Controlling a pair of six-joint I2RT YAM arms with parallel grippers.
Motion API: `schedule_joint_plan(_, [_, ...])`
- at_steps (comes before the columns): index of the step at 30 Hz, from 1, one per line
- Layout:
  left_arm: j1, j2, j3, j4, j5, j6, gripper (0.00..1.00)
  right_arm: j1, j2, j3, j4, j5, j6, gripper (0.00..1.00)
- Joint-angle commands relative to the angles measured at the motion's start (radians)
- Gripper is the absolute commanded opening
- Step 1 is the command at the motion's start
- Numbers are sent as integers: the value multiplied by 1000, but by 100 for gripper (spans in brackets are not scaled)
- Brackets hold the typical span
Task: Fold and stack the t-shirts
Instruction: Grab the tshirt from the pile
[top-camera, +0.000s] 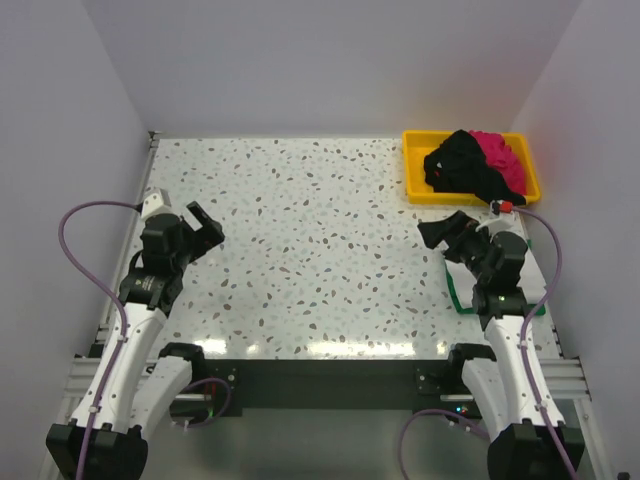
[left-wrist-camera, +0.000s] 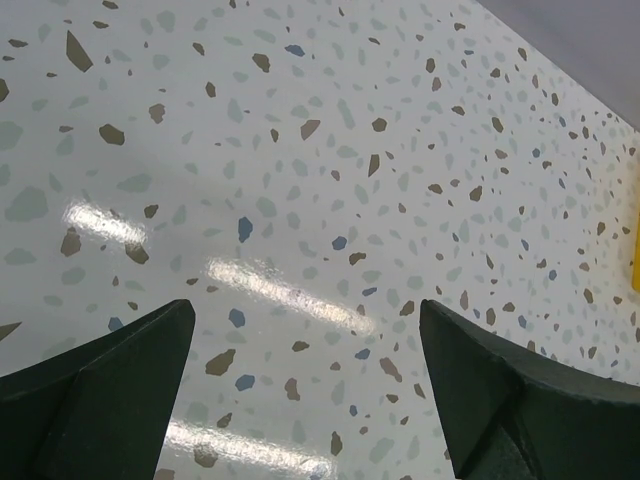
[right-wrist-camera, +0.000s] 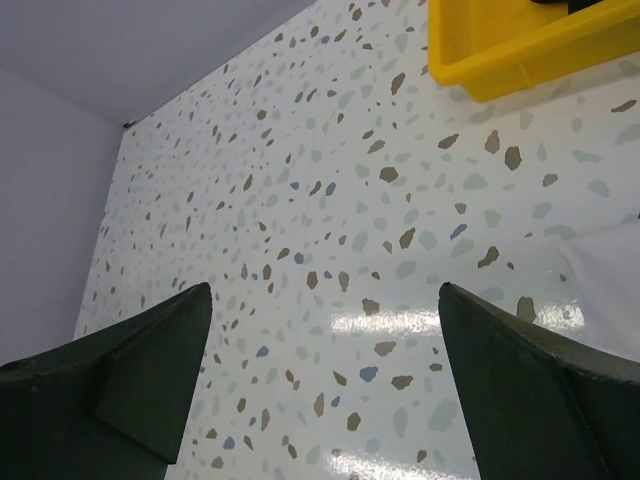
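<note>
The black t-shirt (top-camera: 460, 166) lies outward and nearer than the magenta one, so the right gripper next needs to swing outward over the tray's rim and go down onto the shirt's near folds.
A black t-shirt (top-camera: 460, 166) and a magenta t-shirt (top-camera: 503, 155) lie crumpled together in the yellow tray (top-camera: 413, 165) at the back right. A white cloth with a green edge (top-camera: 456, 297) lies flat under my right arm, with only its sides showing. A patch of white cloth (right-wrist-camera: 607, 272) shows at the right edge of the right wrist view. My left gripper (top-camera: 205, 226) (left-wrist-camera: 307, 310) is open and empty over bare table at the left. My right gripper (top-camera: 446, 228) (right-wrist-camera: 325, 290) is open and empty over bare table, in front of the tray.
The tray's corner shows in the right wrist view (right-wrist-camera: 500, 62), and a sliver of it shows in the left wrist view (left-wrist-camera: 635, 262). White walls enclose the speckled table (top-camera: 310, 250) on the left, back and right. Cables loop beside both arms.
</note>
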Motion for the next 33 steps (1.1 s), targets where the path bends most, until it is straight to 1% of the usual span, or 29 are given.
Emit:
schedule_joint_plan(1, [7,-10,5,48,12,8,100,-2,-3,39,-20,4,-30,99])
schedule_joint_plan(4, [7,-1,-9,76,35,5,100,-2,26,65,-3,-39,-42,99])
schedule_joint_plan(5, [7,11,-3,80,47,6,100,-2,63,89,-3,-15,-62,99])
schedule_joint_plan(6, [5,17,4,77,70,17,100,0,83,126,-61,8,-80,99])
schedule_joint_plan(7, [7,25,11,73,73,20,100,0,112,216,-107,34,-103,99])
schedule_joint_plan(8, [7,31,14,70,73,20,100,-2,177,264,-151,67,-138,99])
schedule_joint_plan(9, [5,33,8,74,72,17,100,0,224,316,-264,150,-145,99])
schedule_joint_plan(10, [7,33,1,80,79,13,100,-2,264,427,-327,208,-131,99])
schedule_joint_plan(11, [7,33,-15,97,88,13,100,-2,303,480,-378,272,-113,99])
schedule_joint_plan(12, [7,31,-16,99,108,16,100,-3,389,528,-417,338,-117,99])
schedule_joint_plan(13, [7,33,-13,97,112,20,100,-3,426,613,-423,370,-128,99])
schedule_joint_plan(14, [7,34,-4,84,109,22,100,-2,474,661,-437,403,-133,98])
schedule_joint_plan(15, [5,31,-6,82,104,20,100,-3,556,715,-472,426,-145,99])
schedule_joint_plan(16, [7,30,-16,94,105,17,100,-3,607,822,-487,456,-180,99])
schedule_joint_plan(17, [7,22,-24,102,113,17,100,-5,650,874,-503,484,-191,99])
schedule_joint_plan(18, [7,20,-32,107,127,19,100,-3,742,925,-529,513,-206,99])
schedule_joint_plan(19, [7,19,-36,108,130,19,100,-6,785,1024,-555,559,-234,99])
schedule_joint_plan(20, [5,19,-35,104,128,20,100,-6,828,1077,-590,585,-240,99])
schedule_joint_plan(21, [7,19,-35,104,131,20,100,-6,874,1162,-641,592,-254,99])
schedule_joint_plan(22, [7,20,-38,108,133,20,100,-6,941,1195,-652,596,-287,99])
schedule_joint_plan(25, [5,31,-38,110,144,22,100,-5,1055,1278,-684,602,-314,98])
schedule_joint_plan(28, [7,42,-36,110,145,22,100,-6,1120,1329,-687,601,-346,95])
schedule_joint_plan(29, [7,49,-36,111,150,22,100,-5,1159,1343,-687,608,-350,92])
schedule_joint_plan(33, [7,62,-36,108,165,23,100,-6,1259,1430,-718,653,-357,87])
